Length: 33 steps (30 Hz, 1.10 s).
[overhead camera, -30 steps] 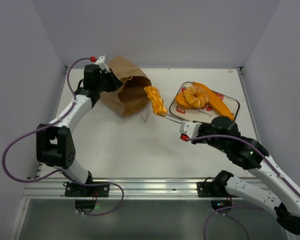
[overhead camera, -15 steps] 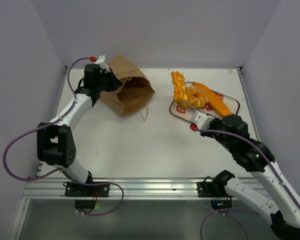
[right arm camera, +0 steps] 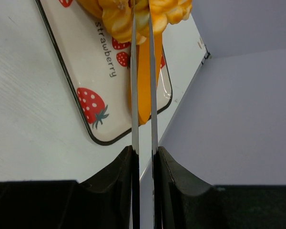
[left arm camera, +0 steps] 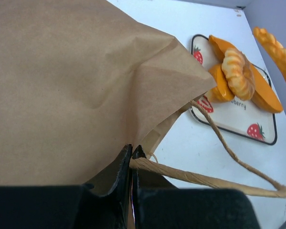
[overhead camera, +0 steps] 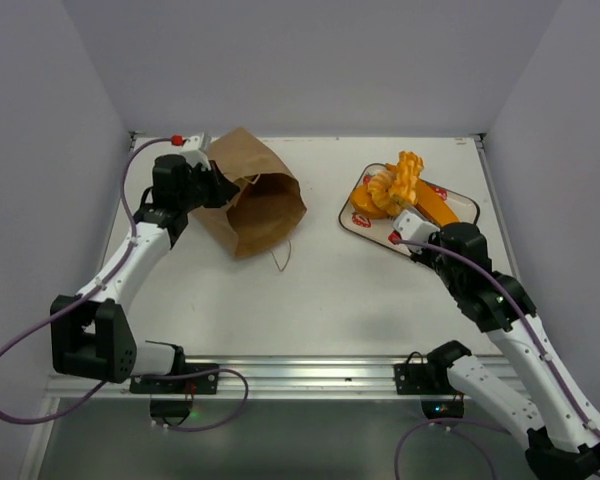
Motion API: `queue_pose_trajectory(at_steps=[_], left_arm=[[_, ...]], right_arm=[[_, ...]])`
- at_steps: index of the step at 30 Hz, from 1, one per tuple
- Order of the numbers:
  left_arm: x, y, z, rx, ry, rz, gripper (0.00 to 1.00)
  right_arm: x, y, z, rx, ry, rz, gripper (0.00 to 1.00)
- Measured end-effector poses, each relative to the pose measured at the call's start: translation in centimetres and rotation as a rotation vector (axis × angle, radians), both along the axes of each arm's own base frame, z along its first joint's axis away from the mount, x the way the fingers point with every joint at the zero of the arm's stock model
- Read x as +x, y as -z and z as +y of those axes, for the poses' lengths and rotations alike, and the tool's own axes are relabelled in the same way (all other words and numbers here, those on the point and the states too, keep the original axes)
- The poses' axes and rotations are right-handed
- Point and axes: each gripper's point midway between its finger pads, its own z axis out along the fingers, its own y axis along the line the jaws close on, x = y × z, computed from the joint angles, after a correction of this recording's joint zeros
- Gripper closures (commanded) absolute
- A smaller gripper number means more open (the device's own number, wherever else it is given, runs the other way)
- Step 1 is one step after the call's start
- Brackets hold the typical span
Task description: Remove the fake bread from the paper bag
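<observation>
The braided bread comes down and back next in my right gripper, right beside the ring-shaped bread, over the tray's near part, where empty tray still shows.
The brown paper bag point(overhead camera: 250, 205) lies on its side at the back left, its mouth open toward the right. My left gripper point(overhead camera: 216, 186) is shut on the bag's upper rim; the left wrist view shows the jaws point(left arm camera: 131, 153) pinching the paper edge of the bag point(left arm camera: 62, 86), beside a twisted handle point(left arm camera: 205, 180). My right gripper point(overhead camera: 442, 238) is shut on a yellow braided bread point(overhead camera: 408, 172) and holds it over the strawberry tray point(overhead camera: 352, 218). In the right wrist view the thin fingers point(right arm camera: 134, 71) clamp the bread point(right arm camera: 164, 10) above the tray point(right arm camera: 93, 71).
The tray holds a ring-shaped bread point(overhead camera: 378, 190) and orange wedge-shaped breads point(overhead camera: 438, 207); they also show in the left wrist view point(left arm camera: 238, 71). Walls close the table in on the left, back and right. The bag's other handle point(overhead camera: 280, 252) trails on the table.
My right gripper has carried the braided bread from the bag's mouth rightward to above the tray. My left gripper has shifted slightly with the bag's rim, and the mouth has opened wider.
</observation>
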Motion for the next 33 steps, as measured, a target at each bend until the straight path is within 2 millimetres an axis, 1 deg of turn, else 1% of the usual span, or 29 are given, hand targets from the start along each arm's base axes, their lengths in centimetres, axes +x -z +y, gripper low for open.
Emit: queue_pose_trajectory(at_steps=[2, 6, 8, 10, 15, 18, 21, 24, 25, 27, 28, 29, 31, 33], left_arm=[[-1.2, 0.6, -0.1, -0.006, 0.017, 0.009, 0.94], [-3.0, 1.8, -0.1, 0.001, 0.047, 0.019, 0.94], [-3.7, 2.0, -0.1, 0.010, 0.061, 0.010, 0.94], [-4.1, 1.8, -0.1, 0.017, 0.071, -0.004, 0.94], [-5.2, 1.7, -0.1, 0.014, 0.089, -0.028, 0.94], [-5.8, 2.2, -0.2, 0.014, 0.102, -0.033, 0.94], [-6.3, 3.1, -0.2, 0.018, 0.113, -0.030, 0.94], [-6.6, 3.8, -0.3, 0.021, 0.122, -0.022, 0.94], [-6.7, 4.0, -0.3, 0.021, 0.125, -0.019, 0.94], [-6.7, 4.0, -0.3, 0.022, 0.128, -0.021, 0.94], [-6.7, 3.9, -0.3, 0.021, 0.129, -0.025, 0.94], [-6.7, 3.8, -0.3, 0.022, 0.130, -0.029, 0.94], [-6.7, 3.6, -0.3, 0.025, 0.132, -0.038, 0.94], [-6.7, 3.5, -0.3, 0.025, 0.132, -0.043, 0.94]], right_arm=[[0.1, 0.9, -0.8, -0.018, 0.032, 0.024, 1.00], [0.1, 3.7, -2.4, -0.064, 0.088, 0.097, 1.00], [-0.1, 5.0, -3.1, -0.084, 0.110, 0.134, 1.00], [-0.4, 5.9, -3.6, -0.098, 0.123, 0.161, 1.00], [-0.8, 6.8, -4.1, -0.128, 0.118, 0.196, 1.00], [-1.4, 7.9, -3.9, -0.140, 0.093, 0.242, 1.00], [-1.9, 9.1, -3.7, -0.143, 0.068, 0.290, 1.00], [-2.1, 10.1, -3.5, -0.150, 0.051, 0.328, 0.94], [-2.2, 10.5, -3.5, -0.155, 0.048, 0.344, 0.87], [-2.3, 11.3, -3.5, -0.166, 0.044, 0.372, 0.80], [-2.4, 11.5, -3.5, -0.168, 0.044, 0.379, 0.76], [-2.4, 11.6, -3.5, -0.169, 0.044, 0.382, 0.70], [-2.4, 11.6, -3.5, -0.168, 0.044, 0.382, 0.63], [-2.4, 11.6, -3.5, -0.164, 0.047, 0.383, 0.59]])
